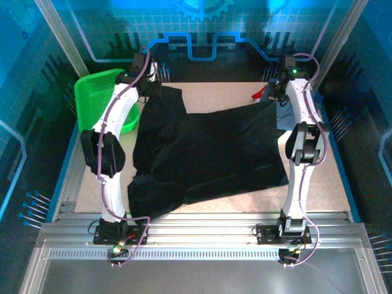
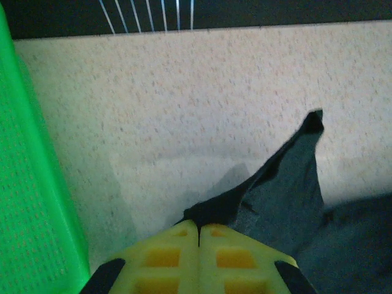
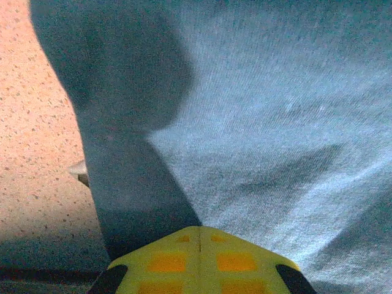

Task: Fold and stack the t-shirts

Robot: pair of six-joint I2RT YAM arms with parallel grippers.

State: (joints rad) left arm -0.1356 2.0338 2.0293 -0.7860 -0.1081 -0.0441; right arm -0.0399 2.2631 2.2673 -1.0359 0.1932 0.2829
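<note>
My two grippers hold up the black t-shirt's (image 1: 208, 153) far side, so I should next move my right gripper back past the slate-blue t-shirt and down over the black t-shirt's side edge (image 1: 277, 147) to release its corner.
The large black t-shirt (image 1: 208, 153) lies spread across the table, its two far corners lifted. My left gripper (image 1: 149, 86) is at the far left corner. In the left wrist view its yellow fingers (image 2: 165, 257) are shut, pinching a black fold of the shirt (image 2: 288, 190) at the tips. My right gripper (image 1: 274, 98) holds the far right corner. In the right wrist view it (image 3: 200, 231) is shut, with a dark shadow (image 3: 122, 184) running out from its tips over the slate-blue tee (image 3: 282, 122). A bit of red cloth (image 1: 260, 93) shows beside the right gripper.
The green mesh basket (image 1: 98, 98) stands at the far left, right next to the left arm; its wall (image 2: 30, 202) fills the left edge of the left wrist view. Bare speckled tabletop (image 2: 184, 104) lies ahead of the left gripper. The slate-blue tee (image 1: 285, 117) sits under the right arm.
</note>
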